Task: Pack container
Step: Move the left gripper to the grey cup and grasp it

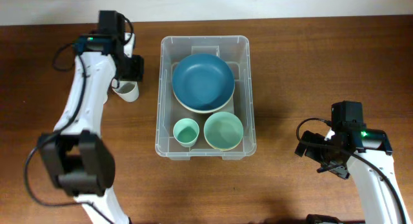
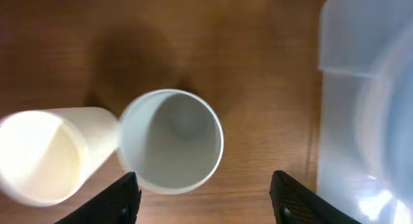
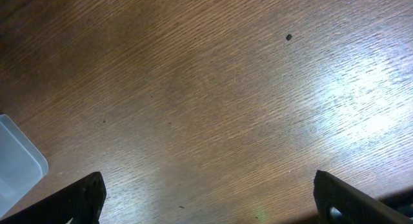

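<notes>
The white cup's side facing the container goes between my left gripper's fingers as they move down next, because the cream cup crowds the white cup's opposite side.
The clear container (image 1: 161,121) sits mid-table and holds a blue bowl (image 1: 202,81), a green bowl (image 1: 223,130) and a small green cup (image 1: 186,132). Its wall also shows in the left wrist view (image 2: 361,114) and a corner of it in the right wrist view (image 3: 16,169). My left gripper (image 2: 205,198) is open, just above a pale upright cup (image 2: 171,140) that stands left of the container, beside a cream cup (image 2: 42,156). From overhead only one white cup (image 1: 127,90) shows under that gripper. My right gripper (image 3: 210,198) is open and empty over bare wood, right of the container.
The wooden table's far edge (image 1: 258,19) runs along the top of the overhead view. My left arm (image 1: 77,114) stretches along the left side of the table, and my right arm (image 1: 371,179) is at the lower right.
</notes>
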Available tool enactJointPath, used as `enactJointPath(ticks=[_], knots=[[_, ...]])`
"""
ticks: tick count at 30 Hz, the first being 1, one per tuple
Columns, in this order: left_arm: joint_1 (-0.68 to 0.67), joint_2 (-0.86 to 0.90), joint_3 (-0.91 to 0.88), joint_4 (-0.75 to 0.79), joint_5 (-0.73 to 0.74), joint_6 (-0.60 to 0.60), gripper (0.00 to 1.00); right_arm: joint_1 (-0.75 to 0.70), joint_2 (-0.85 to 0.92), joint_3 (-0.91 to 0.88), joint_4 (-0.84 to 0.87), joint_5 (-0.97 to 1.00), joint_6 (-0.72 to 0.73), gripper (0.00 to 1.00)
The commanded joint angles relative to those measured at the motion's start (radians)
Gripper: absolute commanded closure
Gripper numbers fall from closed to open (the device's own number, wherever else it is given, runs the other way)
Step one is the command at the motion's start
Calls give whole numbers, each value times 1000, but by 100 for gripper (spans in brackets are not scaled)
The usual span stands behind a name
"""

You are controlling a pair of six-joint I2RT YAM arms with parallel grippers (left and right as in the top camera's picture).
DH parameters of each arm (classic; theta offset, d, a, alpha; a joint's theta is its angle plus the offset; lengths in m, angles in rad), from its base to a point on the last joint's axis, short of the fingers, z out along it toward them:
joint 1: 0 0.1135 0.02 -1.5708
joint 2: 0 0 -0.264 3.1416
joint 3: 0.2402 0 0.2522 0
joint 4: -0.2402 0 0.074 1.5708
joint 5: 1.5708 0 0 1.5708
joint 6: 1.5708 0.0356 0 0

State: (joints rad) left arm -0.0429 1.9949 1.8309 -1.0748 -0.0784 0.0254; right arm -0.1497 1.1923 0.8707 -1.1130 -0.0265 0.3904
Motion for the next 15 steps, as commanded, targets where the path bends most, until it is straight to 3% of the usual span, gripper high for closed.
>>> enactJointPath(ticks=[1, 7, 9, 12, 13, 15], knots=[[0, 121, -1, 3, 31, 37, 33, 3, 0, -3, 3, 13, -2, 1], [0, 229, -1, 27, 30, 37, 34, 3, 0, -3, 0, 13, -2, 1], [0, 232, -1, 27, 30, 37, 45, 3, 0, -3, -2, 13, -2, 1], [0, 219, 1, 27, 30, 43, 79, 3, 0, -3, -1, 13, -2, 1], [0, 217, 3, 27, 30, 45, 99, 3, 0, -3, -2, 13, -2, 1], [0, 205, 4, 26, 30, 44, 100, 3, 0, -3, -2, 13, -2, 1]])
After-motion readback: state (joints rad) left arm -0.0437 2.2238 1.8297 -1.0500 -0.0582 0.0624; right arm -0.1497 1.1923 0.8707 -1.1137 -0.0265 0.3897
